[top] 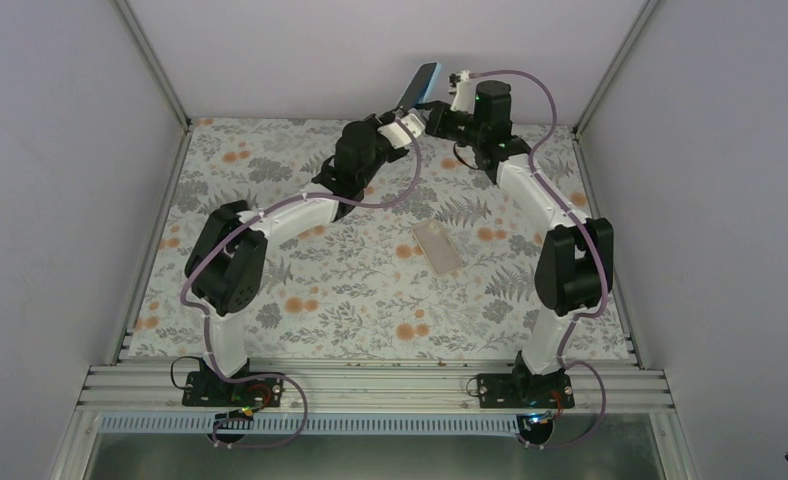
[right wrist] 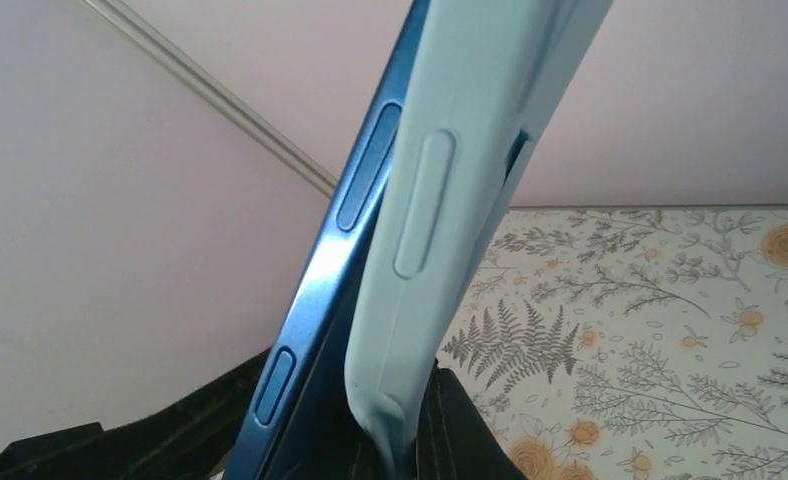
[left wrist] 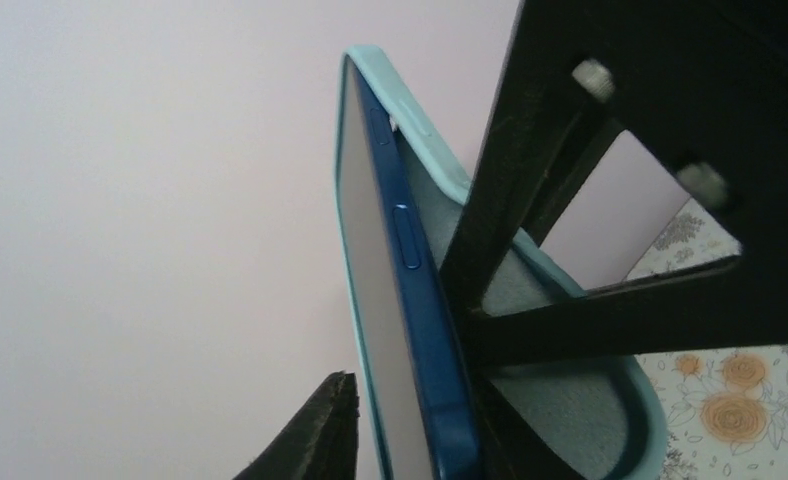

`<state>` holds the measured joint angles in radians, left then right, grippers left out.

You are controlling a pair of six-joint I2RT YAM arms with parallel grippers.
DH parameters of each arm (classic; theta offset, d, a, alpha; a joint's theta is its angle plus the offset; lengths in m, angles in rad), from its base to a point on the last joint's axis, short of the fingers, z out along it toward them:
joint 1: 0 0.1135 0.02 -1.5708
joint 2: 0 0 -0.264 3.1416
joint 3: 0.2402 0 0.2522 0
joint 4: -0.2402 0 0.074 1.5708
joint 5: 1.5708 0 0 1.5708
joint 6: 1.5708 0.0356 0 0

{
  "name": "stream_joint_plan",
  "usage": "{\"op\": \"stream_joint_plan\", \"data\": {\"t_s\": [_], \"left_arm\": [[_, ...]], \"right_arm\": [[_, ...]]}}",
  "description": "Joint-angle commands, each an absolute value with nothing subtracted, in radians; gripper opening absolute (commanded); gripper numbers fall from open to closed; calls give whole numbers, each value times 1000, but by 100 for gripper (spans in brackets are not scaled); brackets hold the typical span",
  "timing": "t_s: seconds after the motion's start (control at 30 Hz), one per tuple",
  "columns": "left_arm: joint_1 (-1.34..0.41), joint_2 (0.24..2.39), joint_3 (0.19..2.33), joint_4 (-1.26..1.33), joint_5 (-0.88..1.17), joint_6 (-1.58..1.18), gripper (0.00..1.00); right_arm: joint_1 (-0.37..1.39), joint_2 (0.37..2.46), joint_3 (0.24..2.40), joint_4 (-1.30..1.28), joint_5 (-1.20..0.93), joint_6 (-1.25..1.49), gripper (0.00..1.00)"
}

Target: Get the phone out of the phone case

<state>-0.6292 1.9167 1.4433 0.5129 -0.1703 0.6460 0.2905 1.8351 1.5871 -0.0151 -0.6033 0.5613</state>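
Note:
The right gripper moves away from the phone [top: 420, 85] next, back and down onto the tabletop beside the beige flat thing. It releases the case there, since the case is peeled aside.
A blue phone [top: 420, 85] in a light teal case is held up in the air at the far back, between both grippers. In the left wrist view the phone [left wrist: 410, 290] stands edge-on and the case [left wrist: 570, 400] is peeled away from its right side. A black finger of the right gripper [left wrist: 530, 180] sits between them. My left gripper [left wrist: 400, 450] [top: 402, 122] is closing on the phone's lower end. In the right wrist view my right gripper [right wrist: 410, 445] [top: 438, 112] pinches the case's [right wrist: 440, 250] lower edge, beside the phone [right wrist: 320, 290].
A beige flat phone-shaped thing [top: 438, 247] lies on the floral tabletop [top: 350, 290] right of centre. Pale walls [top: 370, 50] and metal frame posts close in the back and the sides. A metal rail [top: 370, 385] runs along the near edge.

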Motion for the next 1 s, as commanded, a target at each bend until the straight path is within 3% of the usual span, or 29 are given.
{"op": "stream_joint_plan", "data": {"t_s": [0.0, 0.07, 0.37, 0.73, 0.83, 0.97], "left_arm": [[-471, 1979, 1531, 424, -373, 590, 17], [-465, 1987, 1561, 377, -337, 567, 3], [-431, 1898, 1507, 349, -253, 574, 2], [-362, 1705, 1340, 270, -146, 673, 2], [-334, 1643, 1301, 218, -94, 674, 2], [-347, 1586, 1253, 117, -113, 742, 2]], "right_arm": [[319, 1724, 1580, -48, -866, 536, 3], [319, 1721, 1582, -57, -861, 519, 3], [266, 1711, 1580, -216, -728, 232, 3], [134, 1717, 1480, -288, -173, -247, 3], [78, 1718, 1465, -309, -148, -289, 3], [15, 1715, 1541, -513, -331, -291, 3]]}}
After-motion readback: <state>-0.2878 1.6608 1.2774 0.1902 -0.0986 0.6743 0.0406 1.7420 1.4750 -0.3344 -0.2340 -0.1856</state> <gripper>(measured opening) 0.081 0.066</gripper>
